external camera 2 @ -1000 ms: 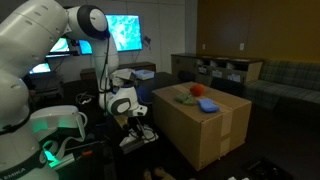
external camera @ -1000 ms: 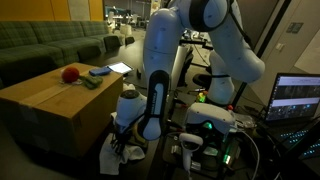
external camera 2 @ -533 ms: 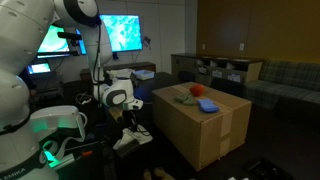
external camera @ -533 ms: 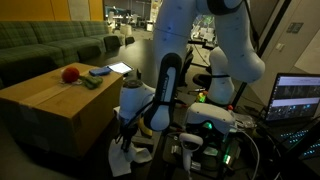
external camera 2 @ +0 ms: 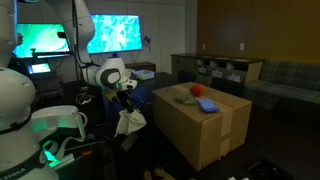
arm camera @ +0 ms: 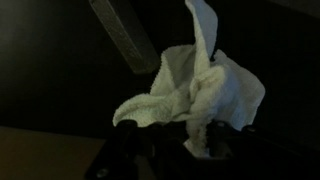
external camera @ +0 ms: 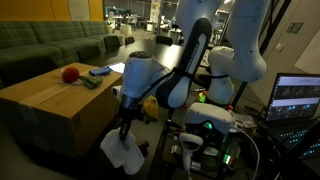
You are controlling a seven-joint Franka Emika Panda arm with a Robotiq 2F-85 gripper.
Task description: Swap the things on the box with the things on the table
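The box top beside the red ball is empty, so my gripper will lift the white cloth [external camera: 122, 150] over that part of the box top next, then release the cloth.
My gripper [external camera: 126, 128] is shut on a white cloth [external camera: 122, 150], which hangs crumpled below it beside the near edge of the box [external camera: 45, 105]. In the other exterior view the gripper [external camera 2: 125, 106] holds the cloth [external camera 2: 128, 123] clear of the box's [external camera 2: 205, 130] side. Seen from the wrist, the cloth [arm camera: 200, 95] bunches between my gripper's [arm camera: 172, 150] dark fingers above the dark table [arm camera: 50, 70]. On the box top lie a red ball [external camera: 68, 73], a green item [external camera: 88, 82] and a blue item [external camera: 100, 71].
A green sofa [external camera: 50, 40] stands behind the box. The robot's base with green lights [external camera: 205, 130] and a laptop [external camera: 296, 98] sit on the far side of the arm from the box. Monitors [external camera 2: 112, 32] glow at the back. Shelves [external camera 2: 215, 68] line the far wall.
The arm has risen and lifted the white cloth off the low dark surface. The cloth now hangs in the air lower than the box top.
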